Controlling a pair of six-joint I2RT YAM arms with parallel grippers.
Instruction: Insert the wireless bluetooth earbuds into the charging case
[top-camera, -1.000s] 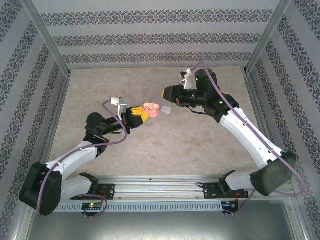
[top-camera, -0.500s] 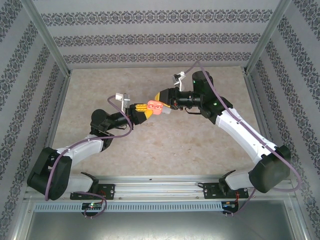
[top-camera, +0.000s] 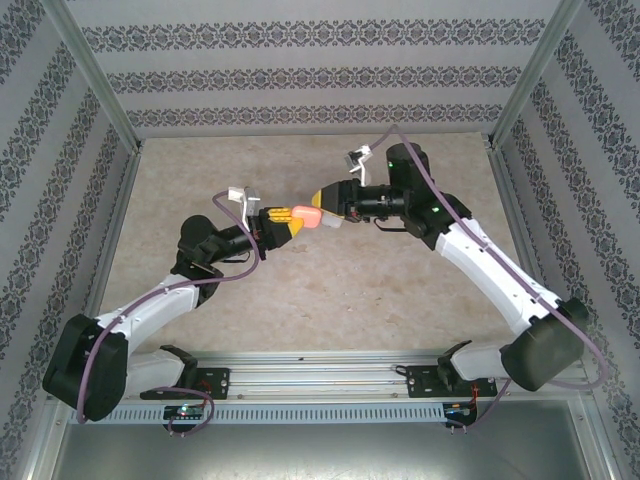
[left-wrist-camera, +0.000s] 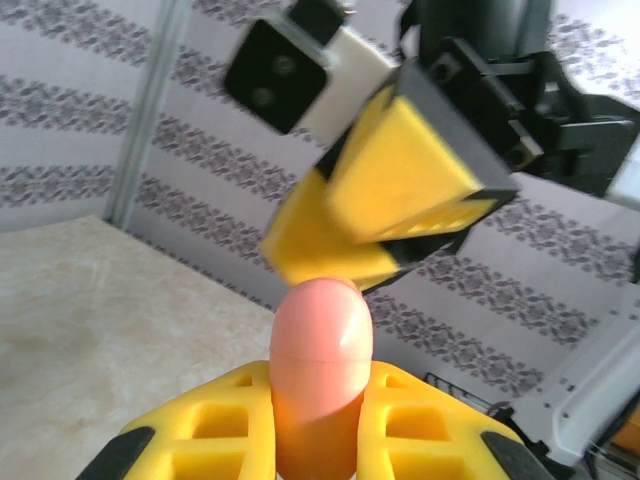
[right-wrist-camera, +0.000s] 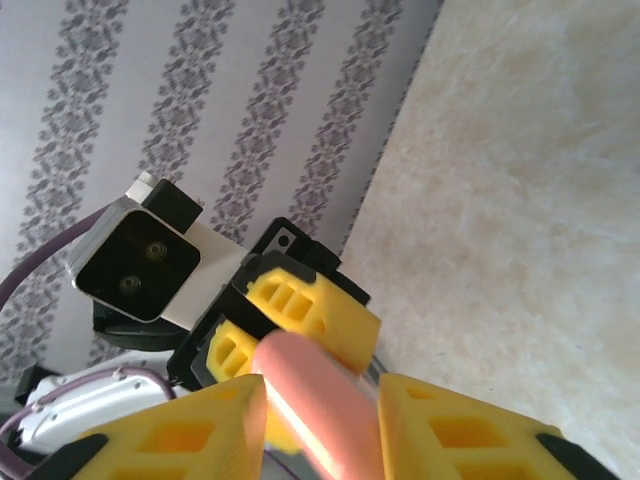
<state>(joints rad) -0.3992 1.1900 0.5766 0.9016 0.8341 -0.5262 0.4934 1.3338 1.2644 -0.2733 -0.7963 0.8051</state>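
Observation:
The coral-orange case (top-camera: 308, 214) hangs in midair, so my left gripper should tilt its fingers and bring it down onto the tabletop beside the small white case to release it.
A coral-orange charging case (top-camera: 308, 214) hangs above the table between the two arms. My left gripper (top-camera: 293, 216) is shut on its lower half; in the left wrist view the case (left-wrist-camera: 320, 320) stands up from between the yellow fingers (left-wrist-camera: 215, 425), lid seam closed. My right gripper (top-camera: 323, 197) meets it from the right and is open, its fingers (right-wrist-camera: 440, 425) straddling the case's (right-wrist-camera: 300, 375) free end with a gap on one side. The earbuds are hidden.
A small white case (top-camera: 334, 221) lies on the beige table (top-camera: 400, 290) just under the right gripper. Patterned walls and metal frame posts (top-camera: 95, 80) enclose the table on three sides.
The coral case is still held in my left gripper. My right arm has swung left and brought its open fingers around the case's end.

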